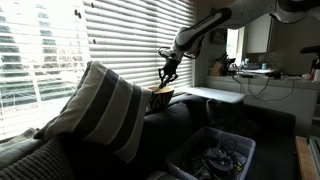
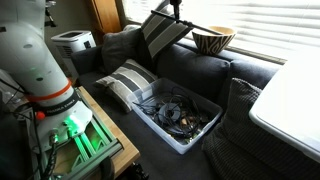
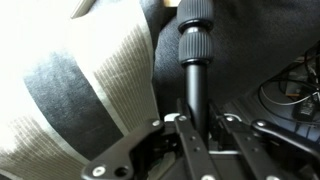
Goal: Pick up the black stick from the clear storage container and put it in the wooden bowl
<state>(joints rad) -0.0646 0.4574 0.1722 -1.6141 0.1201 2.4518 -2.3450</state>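
I should next move my gripper a little toward the wooden bowl [image 3: 171, 3] and let go of the black stick [image 3: 195, 45], because the stick's far end already reaches over the bowl's rim.
In the wrist view my gripper [image 3: 200, 130] is shut on the black stick [image 3: 195, 45], a ribbed dark cylinder that runs up between the two fingers. In an exterior view the gripper [image 1: 166, 76] hangs just above the wooden bowl [image 1: 161, 98], which stands on the sofa back by the window. The bowl [image 2: 213, 40] has a dark zigzag pattern. The gripper [image 2: 176, 8] is partly cut off at the top edge of that view. The clear storage container [image 1: 215, 155] lies on the sofa seat, full of black cables [image 2: 178, 112].
A striped grey and white pillow [image 1: 95, 110] leans on the sofa next to the bowl and fills the left of the wrist view [image 3: 90, 90]. A second striped pillow [image 2: 130, 82] lies beside the container. Window blinds [image 1: 60, 40] are behind. A white plastic lid lies on the sofa.
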